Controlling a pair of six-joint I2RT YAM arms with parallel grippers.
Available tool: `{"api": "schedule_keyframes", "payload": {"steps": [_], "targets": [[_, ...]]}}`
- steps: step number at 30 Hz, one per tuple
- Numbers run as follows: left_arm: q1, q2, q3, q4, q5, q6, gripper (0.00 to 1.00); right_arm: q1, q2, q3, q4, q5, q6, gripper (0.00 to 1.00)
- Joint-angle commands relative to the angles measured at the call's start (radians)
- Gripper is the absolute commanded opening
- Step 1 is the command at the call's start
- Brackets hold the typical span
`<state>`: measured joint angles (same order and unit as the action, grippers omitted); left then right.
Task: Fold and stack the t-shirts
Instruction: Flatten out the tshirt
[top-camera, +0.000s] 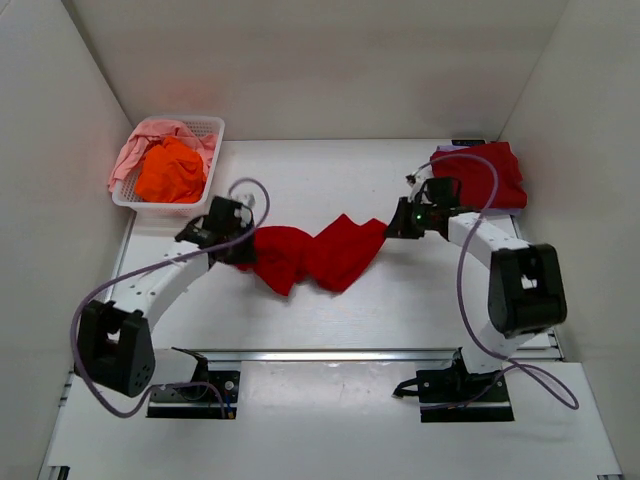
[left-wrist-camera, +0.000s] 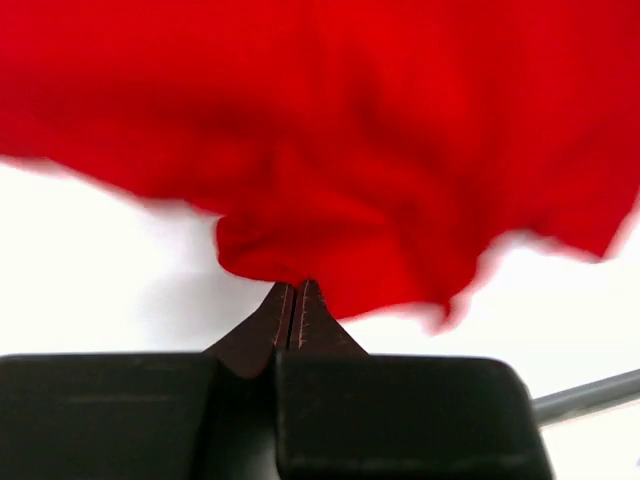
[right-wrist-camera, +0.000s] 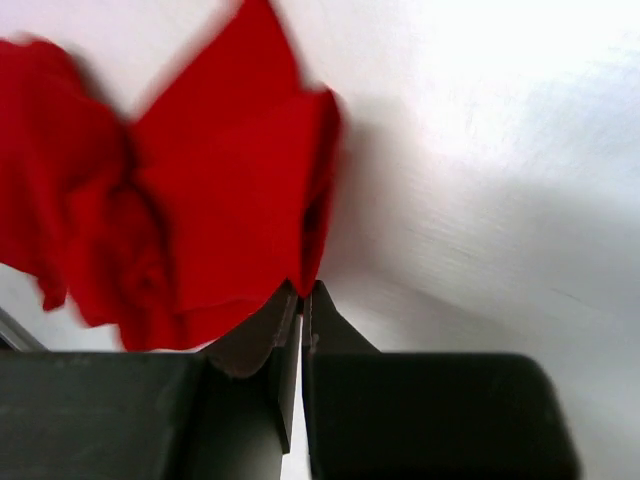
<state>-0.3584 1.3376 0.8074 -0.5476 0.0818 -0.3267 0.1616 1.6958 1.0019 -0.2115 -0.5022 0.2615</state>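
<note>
I need to lift my left gripper next to spread the bunched cloth, then swing it outward and down to release it, since the bare tabletop (top-camera: 267, 156) beside the basket lies outward.
A bright red t-shirt (top-camera: 315, 255) hangs bunched and stretched between my two grippers over the middle of the table. My left gripper (top-camera: 243, 249) is shut on its left end; in the left wrist view the cloth (left-wrist-camera: 340, 130) bunches right at the closed tips of that gripper (left-wrist-camera: 297, 287). My right gripper (top-camera: 390, 228) is shut on the right end, where a corner of the red cloth (right-wrist-camera: 215, 215) is pinched at the tips of the gripper (right-wrist-camera: 303, 290). A darker crimson t-shirt (top-camera: 482, 172) lies folded at the back right. An orange t-shirt (top-camera: 171, 169) and a pale pink one (top-camera: 135, 150) sit crumpled in the basket.
The white mesh basket (top-camera: 212, 127) stands at the back left, close to the left arm. White walls enclose the table on three sides. A metal rail (top-camera: 330, 354) runs along the near edge in front of the arm bases.
</note>
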Motion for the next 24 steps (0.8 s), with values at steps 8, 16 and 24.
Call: {"api": "schedule_keyframes", "payload": {"steps": [8,16,24], "targets": [[0.162,-0.208,0.585,-0.1,-0.054,0.077,0.0,-0.12,-0.497,0.185,-0.095,0.057,0.021,0.0],[0.162,-0.397,0.815,-0.067,-0.12,0.078,0.0,-0.203,-0.823,0.221,-0.18,0.053,0.071,0.0],[0.0,-0.379,1.108,-0.097,-0.231,0.109,0.0,-0.355,-0.995,0.262,-0.256,-0.044,0.085,0.0]]}}
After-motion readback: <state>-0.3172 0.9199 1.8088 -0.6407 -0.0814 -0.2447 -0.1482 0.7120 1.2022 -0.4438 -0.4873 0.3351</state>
